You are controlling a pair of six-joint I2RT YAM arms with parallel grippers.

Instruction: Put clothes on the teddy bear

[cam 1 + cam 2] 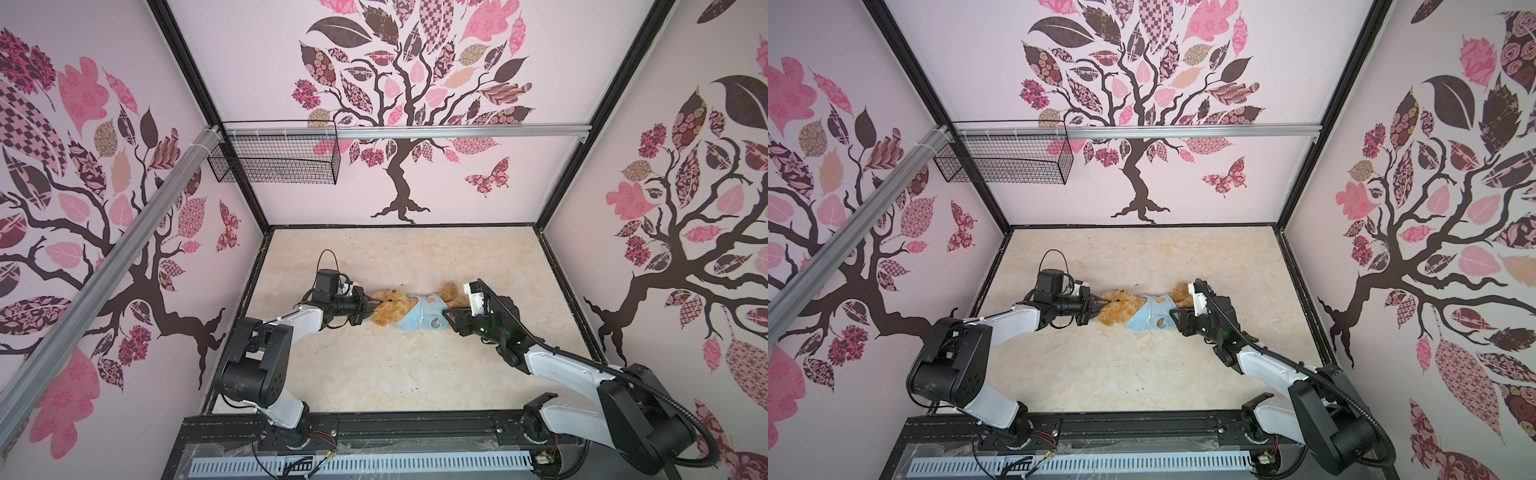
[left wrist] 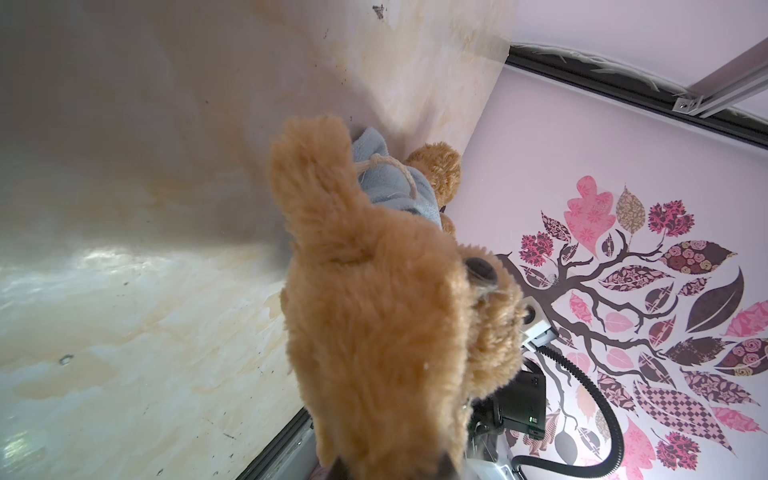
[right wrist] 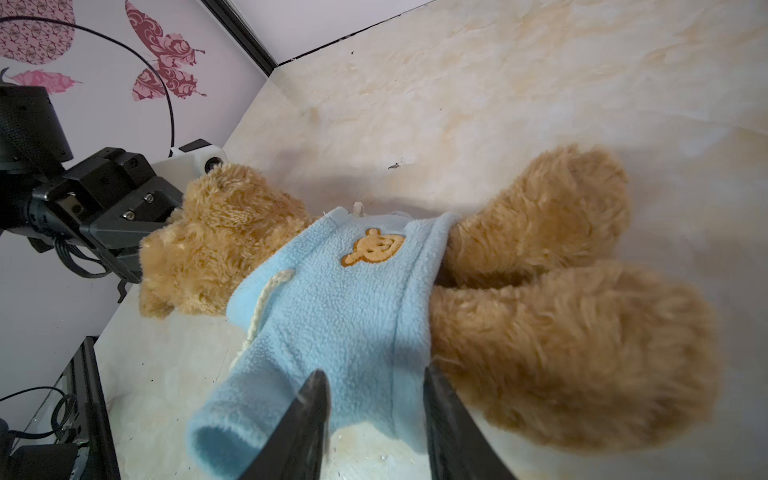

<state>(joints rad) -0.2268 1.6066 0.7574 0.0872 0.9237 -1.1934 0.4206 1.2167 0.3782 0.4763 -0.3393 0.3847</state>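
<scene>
Next, my left gripper eases slightly away from the legs and opens to release the bear's head (image 1: 390,308) (image 2: 376,320), since the light-blue shirt is already around the bear's torso.
The teddy bear (image 1: 388,309) (image 1: 1121,309) lies on the marbled table, head to the left and legs to the right, with a light-blue shirt (image 1: 419,316) (image 1: 1152,316) on its torso. My left gripper (image 1: 371,309) (image 1: 1098,311) is shut on the bear's head; brown fur (image 2: 374,311) fills the left wrist view and hides the fingertips. My right gripper (image 3: 374,374) (image 1: 446,316) is open. Its dark fingers (image 3: 316,399) straddle the shirt's lower hem (image 3: 345,311) beside an empty sleeve and the bear's near leg (image 3: 561,332). Bare table shows between the jaws.
A black wire basket (image 1: 274,158) hangs from the aluminium rail (image 1: 457,132) on the back wall. Patterned walls close in three sides of the table (image 1: 374,374). A black frame (image 1: 415,424) with both arm bases runs along the front edge.
</scene>
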